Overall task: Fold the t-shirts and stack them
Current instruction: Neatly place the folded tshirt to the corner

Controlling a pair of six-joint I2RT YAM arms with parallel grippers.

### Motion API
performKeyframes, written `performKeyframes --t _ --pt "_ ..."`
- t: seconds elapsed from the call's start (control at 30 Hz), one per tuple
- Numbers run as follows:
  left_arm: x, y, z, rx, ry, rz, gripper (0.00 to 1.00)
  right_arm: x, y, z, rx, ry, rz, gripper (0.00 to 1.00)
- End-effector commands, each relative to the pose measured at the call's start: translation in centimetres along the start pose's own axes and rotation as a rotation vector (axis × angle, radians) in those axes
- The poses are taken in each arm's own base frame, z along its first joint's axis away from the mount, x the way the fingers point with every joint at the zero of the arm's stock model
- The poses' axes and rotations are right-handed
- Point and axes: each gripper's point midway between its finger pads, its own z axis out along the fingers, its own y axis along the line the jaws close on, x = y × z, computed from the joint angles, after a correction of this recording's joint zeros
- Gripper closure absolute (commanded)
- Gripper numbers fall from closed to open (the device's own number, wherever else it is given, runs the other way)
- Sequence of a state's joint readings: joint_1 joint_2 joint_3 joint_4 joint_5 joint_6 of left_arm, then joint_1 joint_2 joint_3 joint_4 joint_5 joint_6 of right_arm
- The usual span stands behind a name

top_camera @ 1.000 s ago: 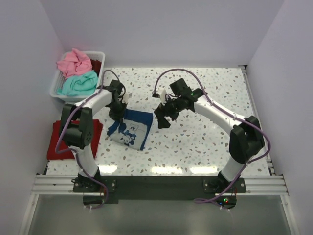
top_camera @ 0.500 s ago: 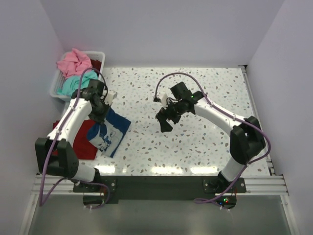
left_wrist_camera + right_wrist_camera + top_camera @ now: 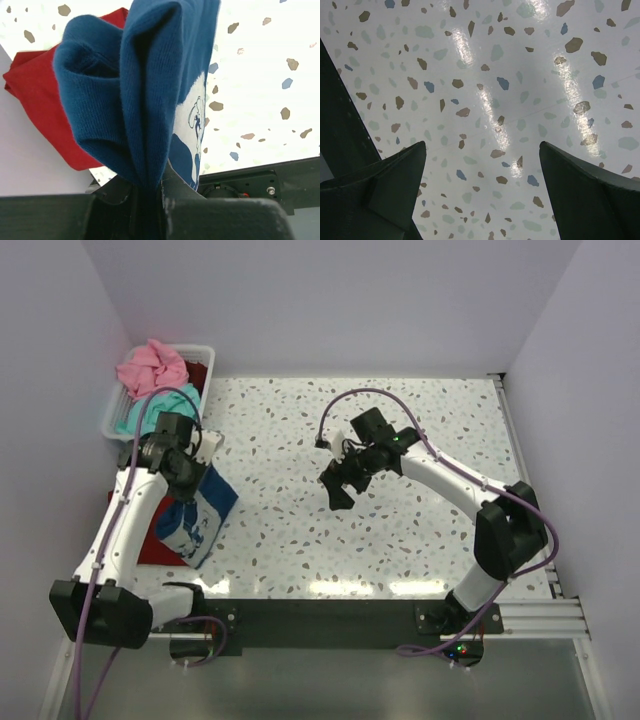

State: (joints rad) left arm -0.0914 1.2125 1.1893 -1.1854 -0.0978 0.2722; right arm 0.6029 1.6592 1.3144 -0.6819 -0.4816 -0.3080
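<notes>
My left gripper needs to go down and toward the left in the top view, over the dark red t-shirt (image 3: 43, 95), and let go there, because the navy t-shirt hangs partly past it.
My left gripper (image 3: 186, 478) is shut on the folded navy blue t-shirt (image 3: 197, 517) with its white-and-light-blue print. It holds the shirt hanging above the folded dark red t-shirt (image 3: 140, 540) at the table's left edge. In the left wrist view the navy cloth (image 3: 140, 95) bunches between my fingers, with the red shirt (image 3: 45, 110) behind it. The pink t-shirt (image 3: 150, 367) lies crumpled on the teal t-shirt (image 3: 128, 420) in the basket. My right gripper (image 3: 337, 493) is open and empty above the table's middle; it also shows in the right wrist view (image 3: 482, 165).
The white plastic basket (image 3: 200, 352) stands at the back left corner against the wall. White walls close the left, back and right sides. The speckled tabletop (image 3: 430, 440) stretches to the right. A black rail (image 3: 330, 615) runs along the near edge.
My left arm has swung left and toward the near edge, carrying the navy t-shirt from the table's middle to over the red shirt. My right gripper has stayed nearly still.
</notes>
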Motion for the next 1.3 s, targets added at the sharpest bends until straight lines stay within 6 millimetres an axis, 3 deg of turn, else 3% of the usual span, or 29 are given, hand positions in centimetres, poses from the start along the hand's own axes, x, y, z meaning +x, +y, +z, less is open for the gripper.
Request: performKeyframes --t 0.0,0.37,0.57,0.97,1.27 --pt "-0.5 0.7 -2.1 -0.023 -0.049 0.017 1.00 -1.0 0.1 -1.2 0.026 -0.042 -0.030 0.01" --pt "-1.6 1.5 -4.5 -0.040 -0.124 -0.013 1.00 -0.3 -0.2 -0.9 0.035 -0.016 -0.026 0.01" --pt "-1.3 2.3 -4.5 -0.058 -0.122 -0.027 1.00 -0.2 -0.3 -0.7 0.034 -0.011 -0.023 0.01" --pt "0.5 5.2 -1.6 -0.075 -0.077 -0.082 1.00 0.3 -0.3 -0.5 0.034 0.009 -0.015 0.01" --pt "2.6 8.6 0.5 -0.108 -0.051 -0.134 1.00 0.6 -0.4 -0.5 0.036 0.021 -0.010 0.01"
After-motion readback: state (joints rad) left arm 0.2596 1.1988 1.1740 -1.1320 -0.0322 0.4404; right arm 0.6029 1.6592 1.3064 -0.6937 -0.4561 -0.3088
